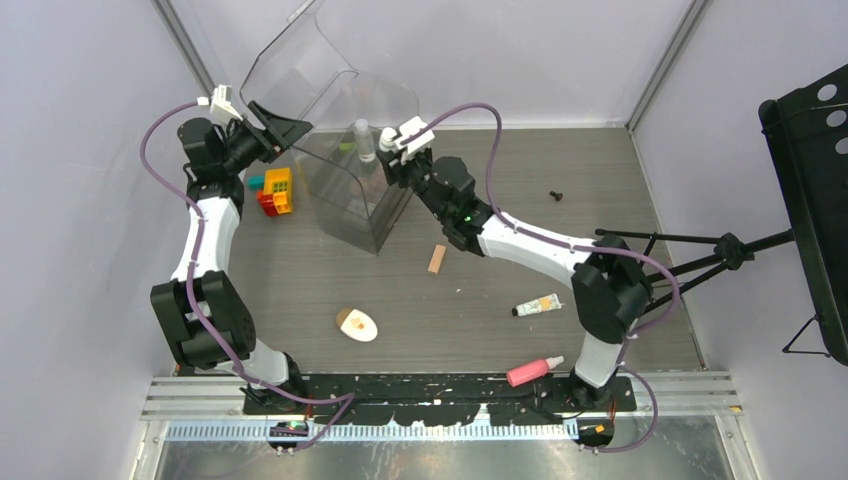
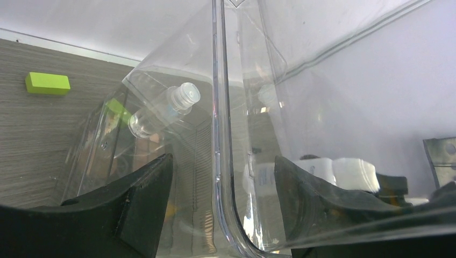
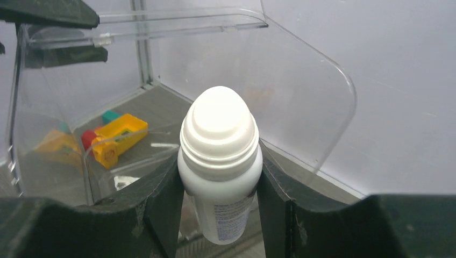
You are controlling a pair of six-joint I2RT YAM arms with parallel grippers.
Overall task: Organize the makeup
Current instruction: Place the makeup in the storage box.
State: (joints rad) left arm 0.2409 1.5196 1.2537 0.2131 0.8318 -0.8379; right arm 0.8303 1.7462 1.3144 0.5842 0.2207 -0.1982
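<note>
Next, my right gripper moves to the left in the overhead view, past the clear bottle (image 1: 363,140) toward the bricks' side, since room shows in the case (image 1: 352,205) beyond the bottle.
The makeup lies scattered, and the clear case (image 1: 352,205) stands at the back with its lid (image 1: 300,60) raised. A clear bottle (image 1: 363,140) stands inside the case, and it also shows in the left wrist view as the clear bottle (image 2: 164,110). My right gripper (image 1: 393,148) is shut on a white round-capped bottle (image 3: 220,156), held upright at the case's opening. My left gripper (image 2: 223,166) is open, its fingers astride the lid's clear edge (image 2: 218,107) with gaps on both sides. A peach sponge (image 1: 437,258), a white oval compact (image 1: 357,324), a cream tube (image 1: 537,305) and a pink bottle (image 1: 533,371) lie on the table.
Colourful toy bricks (image 1: 275,190) sit left of the case, under the left arm. A small black piece (image 1: 556,195) lies at the back right. A black tripod stand (image 1: 720,250) reaches in from the right. A green brick (image 2: 47,83) lies on the table.
</note>
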